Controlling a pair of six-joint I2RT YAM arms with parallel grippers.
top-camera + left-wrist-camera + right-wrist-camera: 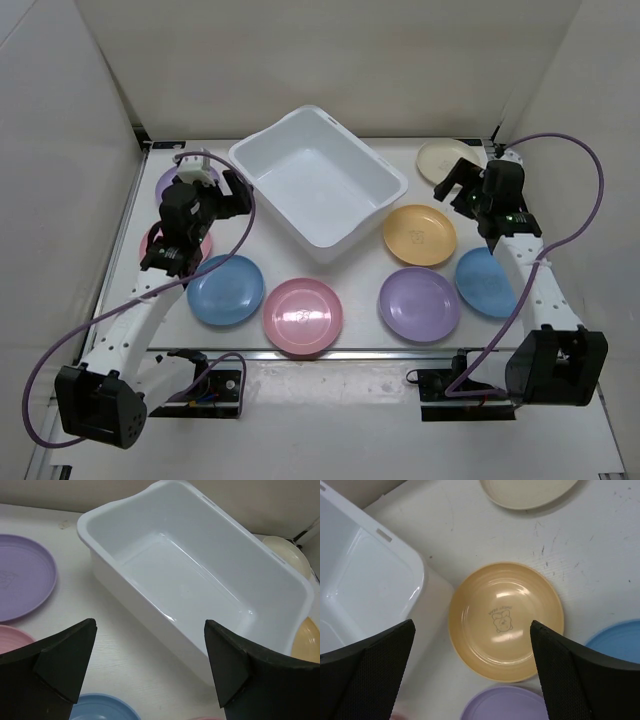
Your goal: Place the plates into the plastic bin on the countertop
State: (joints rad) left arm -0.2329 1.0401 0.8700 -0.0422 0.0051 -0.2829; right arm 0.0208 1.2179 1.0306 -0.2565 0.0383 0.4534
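Observation:
My right gripper will next move outward to the cream plate by the back wall, and then it will go down onto the plate's rim farthest from the bin (572,486).
The white plastic bin (318,186) (200,575) stands empty at the back middle of the countertop (360,255). Plates lie around it: blue (226,290), pink (302,316), purple (419,304), yellow-orange (419,235) (505,620), a second blue (482,283) and cream (443,157). My left gripper (240,197) (150,625) hangs open beside the bin's left wall, above a purple plate (168,184) (20,580) and a pink plate (150,240). Open too, my right gripper (447,187) (472,625) hovers over the yellow-orange plate, holding nothing.
White walls close in the countertop on the left, back and right. A metal rail (330,352) runs along the front edge. Purple cables (575,230) loop out from both arms.

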